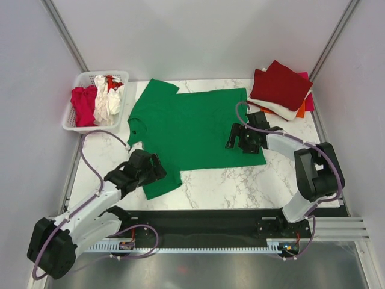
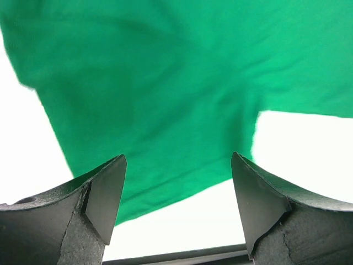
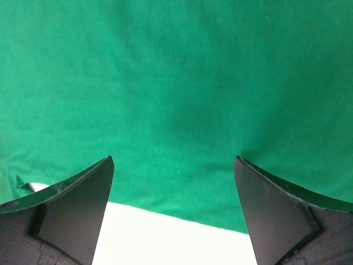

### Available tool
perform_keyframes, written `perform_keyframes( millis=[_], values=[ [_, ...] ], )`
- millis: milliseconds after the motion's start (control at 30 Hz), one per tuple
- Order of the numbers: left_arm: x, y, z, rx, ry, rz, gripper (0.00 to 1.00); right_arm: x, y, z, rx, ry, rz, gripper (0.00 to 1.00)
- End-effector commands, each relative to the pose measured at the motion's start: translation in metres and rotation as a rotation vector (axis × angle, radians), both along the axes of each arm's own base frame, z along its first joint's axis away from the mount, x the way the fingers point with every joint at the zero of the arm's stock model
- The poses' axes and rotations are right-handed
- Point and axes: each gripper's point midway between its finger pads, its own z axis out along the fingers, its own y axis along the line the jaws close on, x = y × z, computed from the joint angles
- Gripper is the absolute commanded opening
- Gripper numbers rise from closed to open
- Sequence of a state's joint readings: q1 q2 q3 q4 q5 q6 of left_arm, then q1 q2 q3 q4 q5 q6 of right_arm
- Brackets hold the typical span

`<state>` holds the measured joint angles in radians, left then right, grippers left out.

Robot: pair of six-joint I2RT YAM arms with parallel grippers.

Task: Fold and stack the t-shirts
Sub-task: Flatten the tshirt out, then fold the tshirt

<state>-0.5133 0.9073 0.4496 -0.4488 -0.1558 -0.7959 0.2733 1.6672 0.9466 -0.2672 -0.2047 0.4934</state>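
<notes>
My left gripper should next lower its fingers back onto the sleeve hem's near corner (image 1: 148,196) (image 2: 119,218), because bare marble borders that corner below.
A bright green t-shirt (image 1: 192,129) lies spread flat on the marble table, collar to the left. My left gripper (image 1: 155,170) is open and empty, low over the shirt's near sleeve. In the left wrist view (image 2: 177,165) the sleeve hem (image 2: 165,182) runs between the fingers. My right gripper (image 1: 236,138) is open and empty over the shirt's body, by its near side edge. In the right wrist view (image 3: 174,165) green cloth (image 3: 176,83) fills the frame and its edge lies between the fingers. A folded stack at the back right has a dark red shirt (image 1: 280,84) on top, with white (image 1: 283,110), orange (image 1: 299,111) and magenta (image 1: 309,99) under it.
A white slatted basket (image 1: 71,124) at the back left holds crumpled magenta (image 1: 83,105), white (image 1: 107,99) and red (image 1: 112,80) shirts. Bare marble (image 1: 222,186) shows in front of the green shirt. Grey walls close in both sides.
</notes>
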Motion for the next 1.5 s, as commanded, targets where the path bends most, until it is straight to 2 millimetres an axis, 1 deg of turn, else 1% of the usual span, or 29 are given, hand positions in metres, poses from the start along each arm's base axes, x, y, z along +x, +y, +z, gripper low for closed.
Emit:
perform_keyframes(
  millis=[0, 33, 67, 100, 133, 167, 300, 333, 400, 433, 533, 600, 633, 667, 700, 867, 1067, 1133, 1167, 1300, 1333, 1433, 1467],
  values=[
    [0.029, -0.018, 0.067, -0.108, -0.174, 0.022, 0.84, 0.001, 0.009, 0.036, 0.039, -0.077, 0.03, 0.98],
    [0.034, -0.023, 0.086, -0.134, -0.215, 0.014, 0.84, 0.001, 0.011, 0.043, 0.043, -0.092, 0.035, 0.98],
    [0.035, -0.025, 0.094, -0.147, -0.236, 0.012, 0.84, 0.002, 0.013, 0.059, 0.049, -0.13, 0.037, 0.98],
    [0.037, -0.032, 0.108, -0.298, -0.216, 0.143, 0.84, 0.001, 0.015, 0.067, 0.054, -0.147, 0.039, 0.98],
    [-0.045, 0.014, 0.038, -0.029, 0.161, 0.175, 0.8, 0.001, 0.017, 0.074, 0.059, -0.166, 0.041, 0.98],
    [-0.049, 0.013, 0.037, -0.026, 0.17, 0.169, 0.79, 0.0, 0.018, 0.086, 0.069, -0.193, 0.043, 0.98],
    [-0.065, 0.006, 0.012, 0.017, 0.287, 0.177, 0.78, -0.006, 0.021, 0.102, 0.088, -0.231, 0.054, 0.98],
    [-0.072, 0.002, 0.004, 0.059, 0.322, 0.151, 0.78, -0.008, 0.02, 0.101, 0.089, -0.227, 0.054, 0.98],
    [-0.08, -0.002, -0.007, 0.09, 0.351, 0.172, 0.78, -0.009, 0.02, 0.101, 0.088, -0.23, 0.066, 0.98],
    [-0.087, -0.004, -0.013, 0.12, 0.374, 0.157, 0.78, -0.012, 0.021, 0.099, 0.088, -0.224, 0.077, 0.98],
    [-0.09, 0.001, -0.022, 0.154, 0.377, 0.186, 0.78, -0.015, 0.019, 0.094, 0.074, -0.215, 0.091, 0.98],
    [-0.087, -0.002, -0.017, 0.134, 0.361, 0.183, 0.78, -0.017, 0.02, 0.093, 0.078, -0.211, 0.097, 0.98],
    [-0.078, -0.003, -0.013, 0.129, 0.317, 0.198, 0.78, -0.018, 0.021, 0.092, 0.082, -0.208, 0.101, 0.98],
    [-0.068, 0.0, -0.009, 0.163, 0.266, 0.171, 0.77, -0.019, 0.021, 0.09, 0.079, -0.201, 0.103, 0.98],
    [-0.062, -0.002, -0.003, 0.17, 0.244, 0.157, 0.77, -0.019, 0.021, 0.089, 0.079, -0.199, 0.105, 0.98],
    [-0.051, 0.002, -0.001, 0.219, 0.21, 0.175, 0.77, -0.019, 0.021, 0.085, 0.072, -0.195, 0.11, 0.98],
    [-0.049, 0.011, -0.014, 0.28, 0.22, 0.202, 0.74, -0.021, 0.02, 0.079, 0.064, -0.179, 0.111, 0.98],
    [-0.051, 0.016, -0.021, 0.303, 0.231, 0.21, 0.73, -0.022, 0.022, 0.077, 0.065, -0.174, 0.118, 0.98],
    [-0.048, 0.016, -0.022, 0.3, 0.218, 0.219, 0.73, -0.023, 0.023, 0.077, 0.064, -0.176, 0.12, 0.98],
    [-0.046, 0.023, -0.031, 0.332, 0.199, 0.228, 0.73, -0.032, 0.032, 0.072, 0.056, -0.166, 0.148, 0.98],
    [-0.045, 0.023, -0.033, 0.332, 0.194, 0.231, 0.68, -0.035, 0.034, 0.069, 0.052, -0.158, 0.157, 0.98],
    [-0.043, 0.021, -0.035, 0.32, 0.184, 0.229, 0.63, -0.038, 0.035, 0.064, 0.05, -0.143, 0.161, 0.98],
    [-0.042, 0.019, -0.036, 0.311, 0.18, 0.22, 0.58, -0.039, 0.035, 0.063, 0.048, -0.142, 0.165, 0.98]
  ],
)
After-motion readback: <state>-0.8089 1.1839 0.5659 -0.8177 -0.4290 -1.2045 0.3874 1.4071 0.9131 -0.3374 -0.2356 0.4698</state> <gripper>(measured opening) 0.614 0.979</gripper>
